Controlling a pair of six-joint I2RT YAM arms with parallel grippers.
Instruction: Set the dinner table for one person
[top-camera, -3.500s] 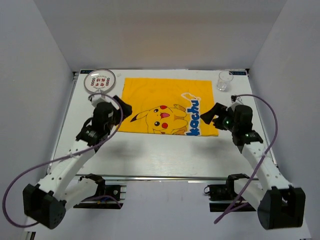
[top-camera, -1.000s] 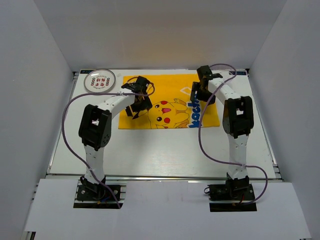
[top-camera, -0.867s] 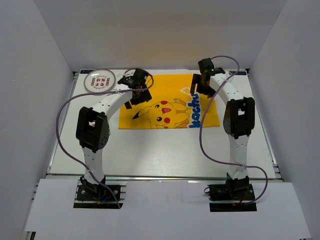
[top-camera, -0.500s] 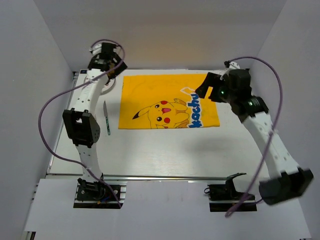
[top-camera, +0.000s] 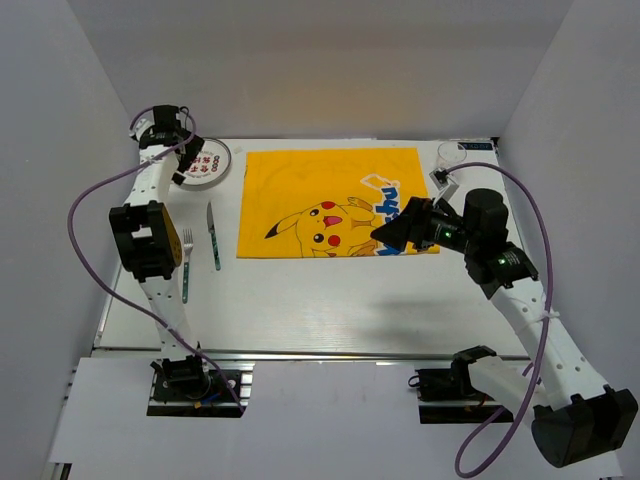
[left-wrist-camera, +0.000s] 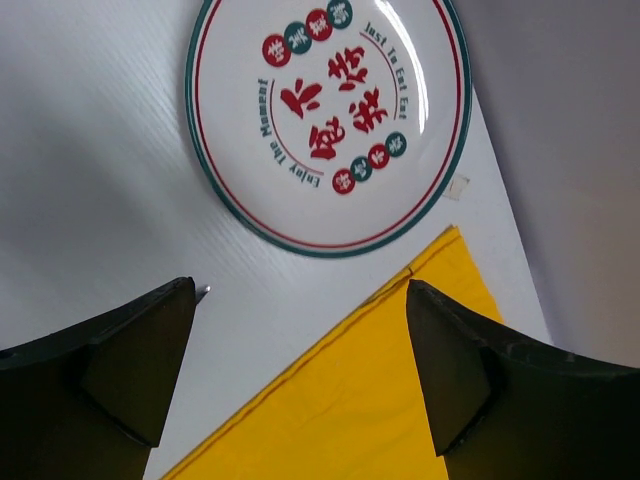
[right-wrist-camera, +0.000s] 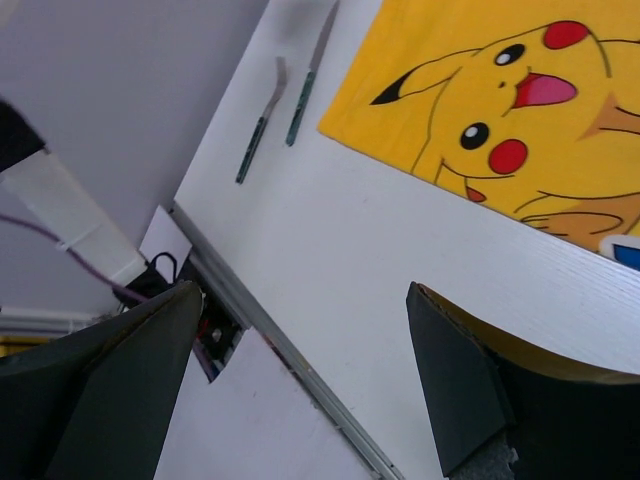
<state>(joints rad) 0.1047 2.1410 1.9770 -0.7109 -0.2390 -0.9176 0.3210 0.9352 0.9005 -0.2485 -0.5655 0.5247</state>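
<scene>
My left gripper lowers its open fingers next to straddle the plate's near rim (top-camera: 196, 185) (left-wrist-camera: 222, 192) below, because bare tabletop beside it leaves one finger room.
The dinner table (top-camera: 330, 300) is a white top with a metal rail (right-wrist-camera: 290, 350) along its front. A yellow Pikachu placemat (top-camera: 330, 200) lies in its middle. A printed round plate (top-camera: 207, 165) sits at the far left corner and also shows in the left wrist view (left-wrist-camera: 325, 110). A knife (top-camera: 213, 236) and a fork (top-camera: 186, 266) lie left of the placemat. A clear glass (top-camera: 450, 153) stands at the far right. My left gripper (top-camera: 183, 162) is open and empty, raised beside the plate. My right gripper (top-camera: 388, 236) is open and empty above the placement's right front part.
The side walls stand close on the left and right of the table. The right wrist view shows the fork (right-wrist-camera: 260, 120) and knife (right-wrist-camera: 310, 80) beside the placemat (right-wrist-camera: 520, 110), with the left arm's base past the rail.
The left gripper has moved left and a little farther away, beside the plate. A fork now lies left of the knife. The right arm has swung outward and higher, uncovering the glass.
</scene>
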